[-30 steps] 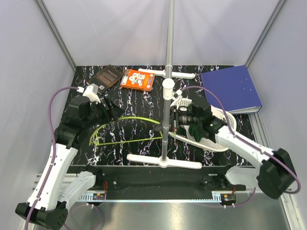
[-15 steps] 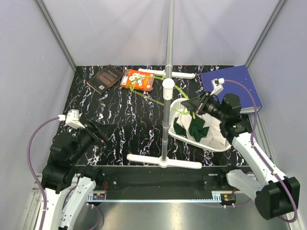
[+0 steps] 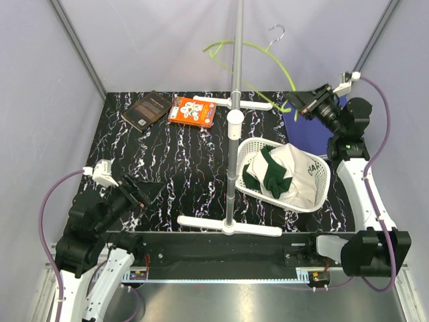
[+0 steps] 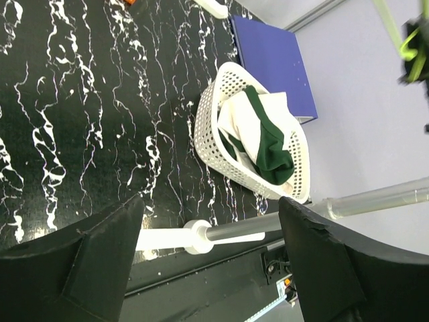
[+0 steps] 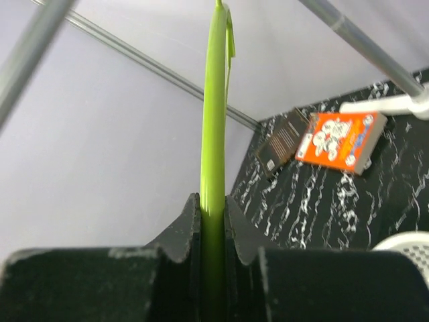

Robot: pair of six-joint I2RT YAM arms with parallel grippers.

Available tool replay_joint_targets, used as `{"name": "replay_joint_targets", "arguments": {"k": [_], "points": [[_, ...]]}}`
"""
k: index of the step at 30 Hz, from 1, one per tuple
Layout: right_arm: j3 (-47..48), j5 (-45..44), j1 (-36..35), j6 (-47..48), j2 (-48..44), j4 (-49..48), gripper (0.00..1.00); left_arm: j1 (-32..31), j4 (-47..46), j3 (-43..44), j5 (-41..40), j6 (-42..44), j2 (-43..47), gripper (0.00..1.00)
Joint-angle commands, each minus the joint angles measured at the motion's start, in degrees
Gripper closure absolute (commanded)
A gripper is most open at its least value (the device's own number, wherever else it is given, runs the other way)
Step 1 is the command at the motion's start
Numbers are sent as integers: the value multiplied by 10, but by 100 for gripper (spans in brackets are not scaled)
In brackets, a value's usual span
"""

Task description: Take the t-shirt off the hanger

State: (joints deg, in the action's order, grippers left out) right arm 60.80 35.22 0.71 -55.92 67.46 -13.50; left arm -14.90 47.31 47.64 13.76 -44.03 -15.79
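The far part of the stand pole lies outward of the right gripper, so the right gripper needs to move outward, bring the hanger's hook onto the stand pole's far part [image 3: 240, 9], and then let go of it.
The t-shirt [image 3: 281, 173], cream with dark green sleeves, lies bunched in the white basket [image 3: 249, 149], free of the hanger. In the left wrist view the t-shirt [image 4: 263, 134] fills that basket [image 4: 204, 127]. My right gripper [image 3: 299, 102] is raised at the back right, shut on the lime-green hanger [image 3: 218, 45], which hangs in the air behind the stand pole. The right wrist view shows the hanger [image 5: 213, 121] clamped between the jaws of the right gripper [image 5: 213, 221]. My left gripper [image 3: 144, 191] hovers open over the near left of the table, with nothing between its fingers [image 4: 100, 258].
A grey stand pole [image 3: 236, 100] rises mid-table from white cross feet [image 3: 228, 225]. An orange book [image 3: 192, 111] and a dark book [image 3: 149, 107] lie at the back left. A blue binder [image 3: 315, 131] lies at the back right, beside the basket.
My right arm lifted the bare hanger from above the basket up to the back right. My left gripper drew back to the near left and opened wider.
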Motion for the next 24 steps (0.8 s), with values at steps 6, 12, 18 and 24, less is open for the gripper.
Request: {"name": "replay_joint_targets", "arguments": {"k": [6, 12, 18, 24], "points": [[157, 76, 11, -67, 106, -135, 100, 0, -2, 31, 38, 8, 0, 13], [218, 157, 11, -25, 157, -147, 100, 0, -2, 30, 41, 11, -8, 12], [274, 176, 11, 61, 191, -129, 100, 0, -2, 40, 44, 14, -29, 12], [309, 175, 11, 30, 234, -153, 100, 0, -1, 51, 47, 18, -37, 12]]}}
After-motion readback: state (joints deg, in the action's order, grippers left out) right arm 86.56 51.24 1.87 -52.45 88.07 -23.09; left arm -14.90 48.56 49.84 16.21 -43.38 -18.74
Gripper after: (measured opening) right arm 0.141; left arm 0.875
